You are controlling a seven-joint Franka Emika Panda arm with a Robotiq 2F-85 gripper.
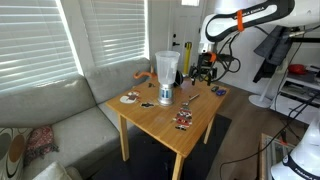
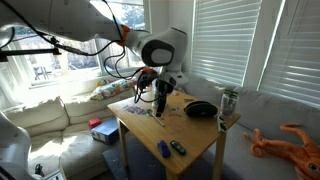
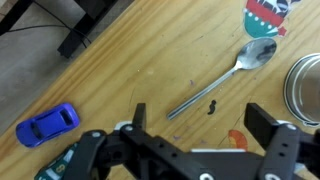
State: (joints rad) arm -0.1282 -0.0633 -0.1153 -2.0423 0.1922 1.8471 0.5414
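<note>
The robot's gripper should next go down with a slight turn and bring its fingers astride the handle near its end (image 1: 194, 97) (image 3: 187, 103), since the metal spoon lies at a slant.
My gripper (image 3: 203, 120) is open and empty, its two black fingers hovering just above the wooden table (image 3: 120, 70). A metal spoon (image 3: 222, 80) lies on the wood just beyond the fingers, with a small black speck (image 3: 211, 106) between them. A blue toy car (image 3: 48, 123) lies to the left, outside the jaws. An orange mark (image 3: 235, 138) shows near the right finger. In both exterior views the gripper (image 1: 205, 68) (image 2: 160, 95) hangs over the far part of the table.
A metal cup rim (image 3: 305, 90) sits at the right edge and a red and teal ornament (image 3: 268, 15) at the top. A clear blender jar (image 1: 165, 75), a black bowl (image 2: 200, 109) and small items stand on the table. A sofa (image 1: 60, 125) holds an orange plush (image 2: 290, 140).
</note>
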